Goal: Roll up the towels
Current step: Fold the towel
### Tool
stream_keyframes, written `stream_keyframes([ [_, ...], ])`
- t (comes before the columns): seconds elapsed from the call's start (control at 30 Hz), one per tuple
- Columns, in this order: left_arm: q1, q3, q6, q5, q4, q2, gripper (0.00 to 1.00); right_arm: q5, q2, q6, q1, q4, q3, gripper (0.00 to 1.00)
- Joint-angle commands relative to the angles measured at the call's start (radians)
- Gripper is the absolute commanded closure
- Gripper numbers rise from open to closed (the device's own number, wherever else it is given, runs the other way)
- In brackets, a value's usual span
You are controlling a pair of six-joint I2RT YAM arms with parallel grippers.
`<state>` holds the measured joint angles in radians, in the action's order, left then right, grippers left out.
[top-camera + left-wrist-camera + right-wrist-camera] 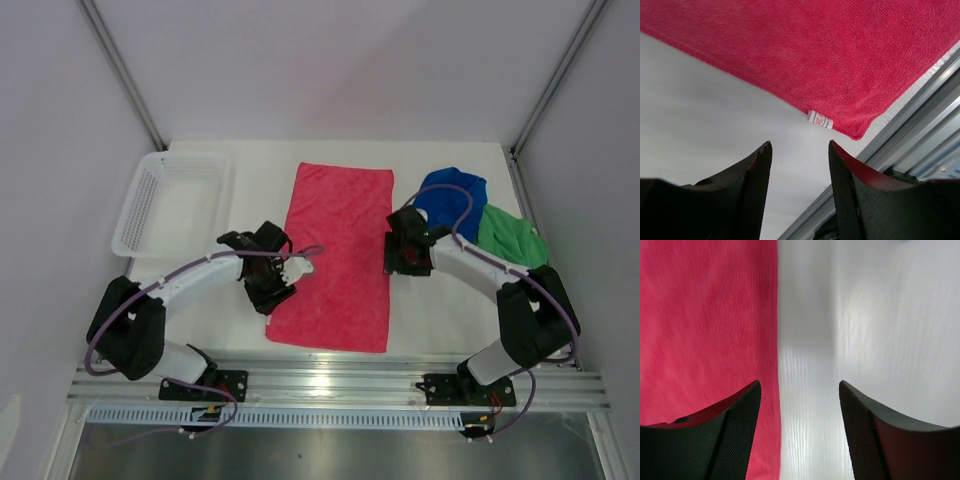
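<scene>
My left gripper will move back toward the bar and down onto the pink-red towel's near corner by the white tag, because both of its fingers are off the towel.
The pink-red towel (335, 255) lies spread flat in the middle of the table. The blue towel (452, 198) and the green towel (512, 238) sit crumpled at the back right, touching each other. My left gripper (272, 292) hovers at the pink-red towel's left edge, open and empty. In the left wrist view the gripper (800, 150) is over bare table, with the towel's (815, 50) near corner and white tag (820, 119) just ahead. My right gripper (402, 258) is at the towel's right edge. It (800, 387) is open and empty, one finger over the towel (705, 315).
A white mesh basket (170, 205) stands at the back left. A metal rail (340, 385) runs along the table's near edge and shows in the left wrist view (920, 115). White walls enclose the table on three sides.
</scene>
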<state>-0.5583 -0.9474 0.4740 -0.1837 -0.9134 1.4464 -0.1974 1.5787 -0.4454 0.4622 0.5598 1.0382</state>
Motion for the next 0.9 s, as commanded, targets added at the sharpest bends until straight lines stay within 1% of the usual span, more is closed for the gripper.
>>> stream_keyframes([
  [0.0, -0.070, 0.088, 0.081, 0.067, 0.056, -0.096, 0.47, -0.014, -0.172, -0.117, 0.101, 0.064, -0.110, 0.34],
  [0.03, -0.104, 0.101, 0.089, 0.096, 0.067, -0.110, 0.47, 0.016, -0.199, -0.131, 0.118, 0.074, -0.166, 0.35],
  [0.07, -0.120, 0.111, 0.094, 0.107, 0.080, -0.130, 0.48, 0.019, -0.247, -0.162, 0.142, 0.084, -0.190, 0.36],
  [0.13, -0.167, 0.148, 0.110, 0.119, 0.090, -0.149, 0.47, 0.015, -0.290, -0.190, 0.165, 0.124, -0.227, 0.38],
  [0.2, -0.204, 0.200, 0.139, 0.125, 0.114, -0.184, 0.47, 0.030, -0.359, -0.238, 0.209, 0.127, -0.288, 0.38],
  [0.23, -0.251, 0.216, 0.155, 0.128, 0.125, -0.199, 0.47, 0.047, -0.382, -0.254, 0.223, 0.120, -0.309, 0.39],
  [0.27, -0.276, 0.231, 0.169, 0.131, 0.139, -0.214, 0.47, 0.085, -0.400, -0.268, 0.237, 0.115, -0.348, 0.40],
  [0.3, -0.300, 0.280, 0.199, 0.130, 0.165, -0.251, 0.47, 0.099, -0.417, -0.303, 0.262, 0.118, -0.365, 0.42],
  [0.33, -0.343, 0.295, 0.216, 0.124, 0.175, -0.268, 0.47, 0.110, -0.449, -0.320, 0.276, 0.123, -0.380, 0.43],
  [0.43, -0.394, 0.351, 0.262, 0.099, 0.214, -0.317, 0.47, 0.136, -0.496, -0.384, 0.335, 0.121, -0.435, 0.46],
  [0.57, -0.404, 0.377, 0.307, 0.098, 0.220, -0.322, 0.47, 0.125, -0.516, -0.453, 0.417, 0.097, -0.475, 0.49],
  [0.7, -0.407, 0.406, 0.324, 0.122, 0.260, -0.310, 0.47, 0.168, -0.474, -0.477, 0.460, 0.022, -0.504, 0.50],
  [0.87, -0.407, 0.412, 0.278, 0.122, 0.312, -0.252, 0.48, 0.171, -0.427, -0.484, 0.492, 0.003, -0.507, 0.52],
])
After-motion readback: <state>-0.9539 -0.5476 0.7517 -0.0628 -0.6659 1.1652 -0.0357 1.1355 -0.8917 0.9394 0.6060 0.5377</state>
